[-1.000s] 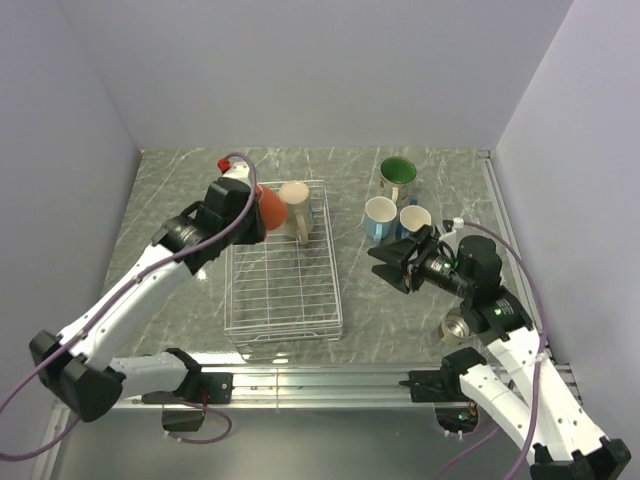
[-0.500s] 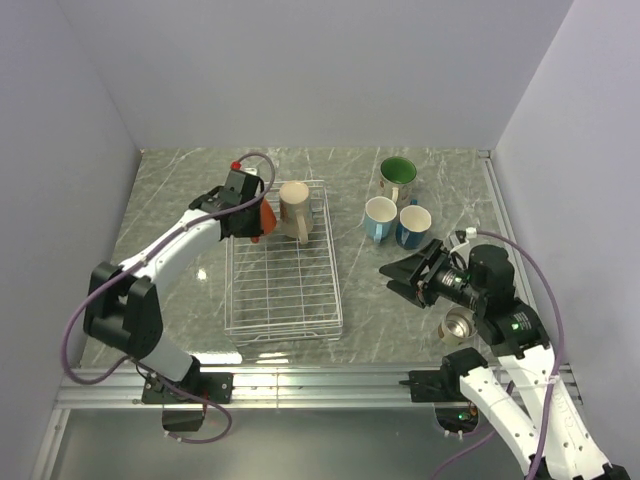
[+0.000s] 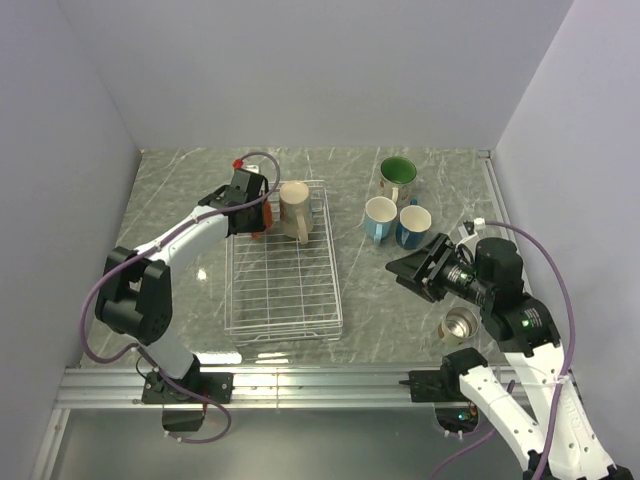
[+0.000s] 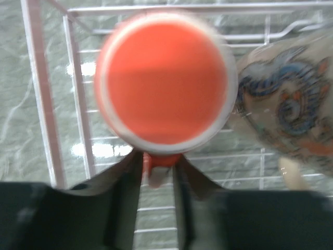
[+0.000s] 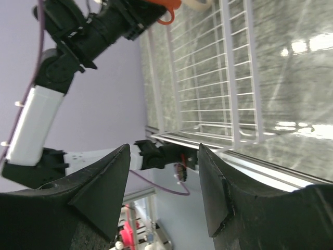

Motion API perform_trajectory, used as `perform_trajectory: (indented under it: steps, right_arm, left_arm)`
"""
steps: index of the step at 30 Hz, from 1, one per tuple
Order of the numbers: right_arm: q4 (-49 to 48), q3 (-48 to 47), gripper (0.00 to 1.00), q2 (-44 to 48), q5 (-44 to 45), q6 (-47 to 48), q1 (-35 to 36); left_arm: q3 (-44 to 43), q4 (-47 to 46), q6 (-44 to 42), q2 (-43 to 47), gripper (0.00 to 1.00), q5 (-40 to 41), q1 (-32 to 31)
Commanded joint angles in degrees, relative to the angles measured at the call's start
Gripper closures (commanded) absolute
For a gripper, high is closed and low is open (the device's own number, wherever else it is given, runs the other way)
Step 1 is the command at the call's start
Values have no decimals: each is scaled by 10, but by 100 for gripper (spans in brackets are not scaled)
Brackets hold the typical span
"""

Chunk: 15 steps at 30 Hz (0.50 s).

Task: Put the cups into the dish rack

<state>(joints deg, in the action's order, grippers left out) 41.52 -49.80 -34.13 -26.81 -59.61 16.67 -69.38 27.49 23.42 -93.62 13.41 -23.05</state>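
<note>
The dark blue mug's opening faces up. My right gripper should next move outward, then tip down onto the dark blue mug's rim (image 3: 401, 215) by the light blue mug.
The orange-red mug (image 3: 265, 214) hangs upside down over the far left corner of the white wire dish rack (image 3: 335, 292). My left gripper (image 3: 250, 207) is shut on its handle (image 4: 157, 159); the left wrist view shows the mug's round base (image 4: 165, 86) above the rack wires (image 4: 39, 78). The tall beige mug (image 3: 294, 208) stands in the rack beside it (image 4: 291, 104). The cream mug with green inside (image 3: 396, 175), the light blue mug (image 3: 380, 218) and the dark blue mug (image 3: 413, 226) stand right of the rack. The metallic cup (image 3: 459, 326) sits near the right arm. My right gripper (image 3: 408, 268) is open and empty.
The right wrist view looks across the rack (image 5: 229, 88) toward the left arm (image 5: 67, 47). Grey walls close in the table at the left, back and right. A metal rail (image 3: 300, 380) runs along the near edge.
My left gripper has carried the orange-red mug a little left and down, close beside the beige mug, with the arm folding in. My right gripper has drawn back to the right.
</note>
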Motion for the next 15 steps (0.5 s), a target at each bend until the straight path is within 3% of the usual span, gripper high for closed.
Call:
perform_trajectory:
  steps: [1,3,6,15]
  right_arm:
    - [19,-43,38,-17,30,45,-4]
    - [22,-58,38,-28,41,61,-7]
    - [23,-72,38,-43,53,75,-8]
    - [24,-118,38,-127,87,118,-29]
  left_arm:
    - [-21,-54,-7,-3,64,18,2]
    - [-19,-55,-8,-2,53,14,2]
    - [-21,-53,-11,0,45,9,2]
    - [-68,22,14,69,34,7,2]
